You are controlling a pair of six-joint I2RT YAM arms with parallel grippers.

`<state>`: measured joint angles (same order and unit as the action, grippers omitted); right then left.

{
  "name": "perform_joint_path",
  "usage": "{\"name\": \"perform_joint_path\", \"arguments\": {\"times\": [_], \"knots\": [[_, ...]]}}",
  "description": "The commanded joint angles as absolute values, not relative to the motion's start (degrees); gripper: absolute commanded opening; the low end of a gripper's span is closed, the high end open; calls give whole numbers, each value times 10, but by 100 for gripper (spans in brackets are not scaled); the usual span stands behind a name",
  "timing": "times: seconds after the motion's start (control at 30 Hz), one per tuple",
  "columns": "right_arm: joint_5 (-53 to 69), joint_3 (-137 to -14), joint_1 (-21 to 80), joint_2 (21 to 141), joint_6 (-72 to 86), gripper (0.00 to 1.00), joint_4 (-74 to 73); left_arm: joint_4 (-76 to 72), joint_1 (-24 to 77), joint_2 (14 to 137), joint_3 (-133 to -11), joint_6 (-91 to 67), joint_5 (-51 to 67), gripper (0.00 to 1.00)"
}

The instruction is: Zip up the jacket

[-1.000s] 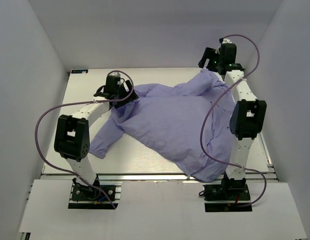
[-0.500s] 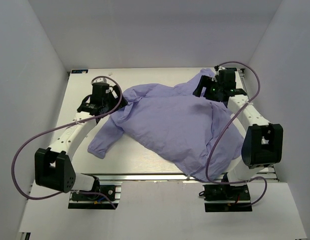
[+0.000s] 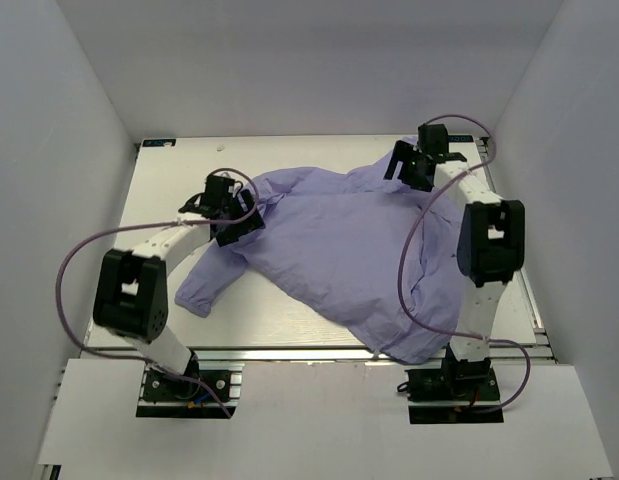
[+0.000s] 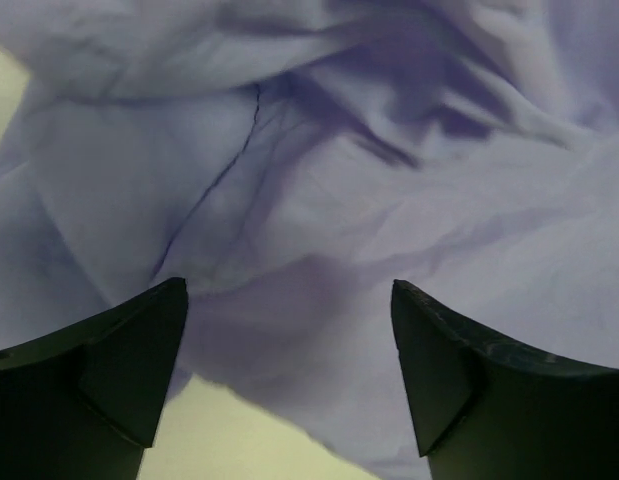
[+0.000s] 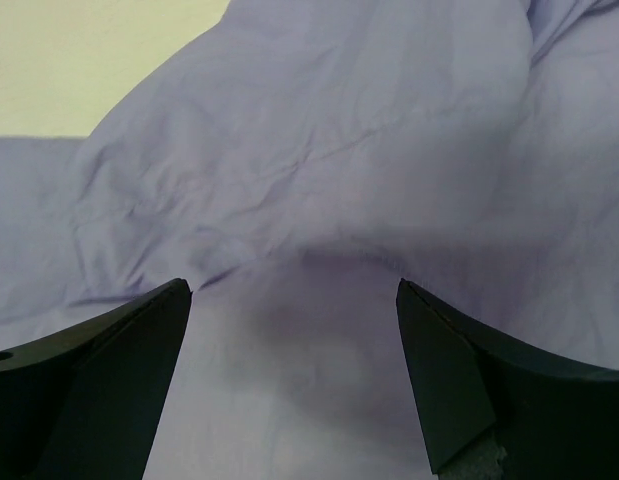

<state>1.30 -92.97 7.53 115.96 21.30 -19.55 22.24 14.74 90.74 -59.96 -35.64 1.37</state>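
Note:
The robot's left gripper has to come down next onto the jacket's edge (image 3: 251,244) (image 4: 274,358), beside the trailing sleeve.
The lavender jacket (image 3: 349,250) lies crumpled across the middle and right of the table, one sleeve (image 3: 204,280) trailing to the left front. No zipper shows in any view. My left gripper (image 3: 239,215) is open, low over the jacket's left edge; in the left wrist view (image 4: 289,300) fabric and a strip of bare table lie between the fingers. My right gripper (image 3: 404,172) is open over the jacket's far right part; in the right wrist view (image 5: 294,295) wrinkled fabric (image 5: 319,150) fills the gap between the fingers. Neither holds anything.
The pale table (image 3: 169,180) is bounded by white walls at the back and both sides. Purple cables loop from both arms over the jacket's right side (image 3: 414,260) and the table's left (image 3: 69,270). The metal front rail (image 3: 309,352) runs along the near edge.
The left gripper has moved right and nearer, onto the jacket's left edge. The right gripper has moved nearer and down over the far right fabric. The jacket lies as before.

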Motion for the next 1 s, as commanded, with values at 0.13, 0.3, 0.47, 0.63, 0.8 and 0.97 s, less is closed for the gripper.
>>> {"name": "perform_joint_path", "arguments": {"times": [0.13,0.3,0.47,0.63,0.8,0.97], "knots": [[-21,-1051,74,1249,223,84,-204,209,146,1019,-708,-332,27,72],[-13,-1091,73,1283,223,42,-170,227,147,1066,-764,-330,24,21],[32,-1094,74,1256,222,0,-144,243,146,1047,-780,-317,8,0],[60,-1095,73,1185,223,0,-148,260,146,970,-773,-311,46,0],[92,-1112,41,1134,253,0,-219,309,147,837,-732,-323,72,0],[117,-1105,-16,1114,262,0,-264,358,149,703,-647,-357,94,0]]}}
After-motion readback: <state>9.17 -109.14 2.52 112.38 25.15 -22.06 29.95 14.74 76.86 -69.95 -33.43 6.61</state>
